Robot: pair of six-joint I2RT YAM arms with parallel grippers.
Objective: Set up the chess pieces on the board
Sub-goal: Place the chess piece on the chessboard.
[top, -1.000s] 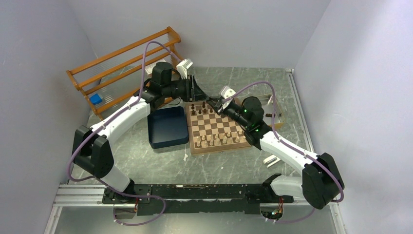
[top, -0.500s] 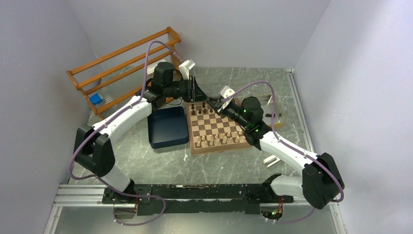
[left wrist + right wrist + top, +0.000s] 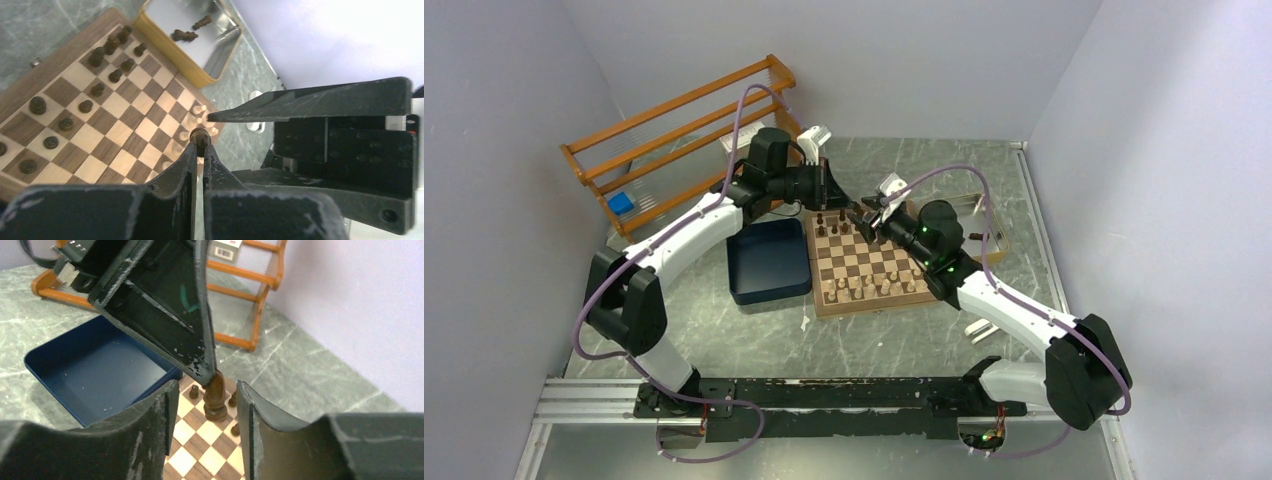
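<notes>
I will move my left gripper to the left in the top view and down to let go on the dark far-row square beside the corner piece, because that square is empty.
A dark brown chess piece hangs tilted over the far part of the board, its base toward the right. My left gripper is shut on its round head. My right gripper stands open around the piece, one jaw on either side and neither touching it. In the top view both grippers meet above the board's far edge, left and right. Several dark chess pieces stand on the board's far rows. More lie in a yellow tin.
A dark blue tray sits just left of the board. An orange wooden rack stands at the back left. Pale cream chessmen fill the board's near rows. The yellow tin lies right of the board.
My left gripper has closed on the dark piece's head. My right gripper has opened and let the piece go.
</notes>
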